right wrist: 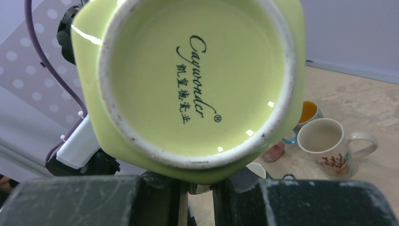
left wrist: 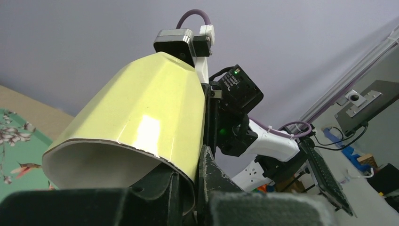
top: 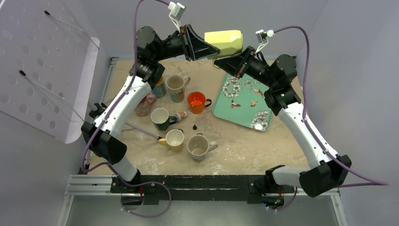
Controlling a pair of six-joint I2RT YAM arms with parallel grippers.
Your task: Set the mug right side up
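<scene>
The left gripper lowers the mug down and back next, tilting it base-down, onto bare tabletop (top: 203, 122) beside the orange mug and releases it, since that spot stands empty.
A pale yellow-green mug (top: 225, 41) is held in the air on its side, high above the back of the table, mouth to the left and base to the right. My left gripper (top: 207, 49) is shut on its rim, one finger inside the mouth and one outside (left wrist: 200, 162). The mug's wall takes up the left-middle part of the left wrist view (left wrist: 141, 108). Its printed base faces the right wrist camera (right wrist: 197, 80). My right gripper (top: 231, 63) sits under the base end, its fingers close together (right wrist: 200, 188) on a pale part under the mug, seemingly the handle.
A teal flowered tray (top: 242, 115) lies at the back right, under the right arm. Several upright mugs stand on the table's left half, among them a beige one (top: 176, 87), an orange one (top: 196, 101) and a yellow one (top: 174, 139). A white perforated panel (top: 42, 70) stands at the left.
</scene>
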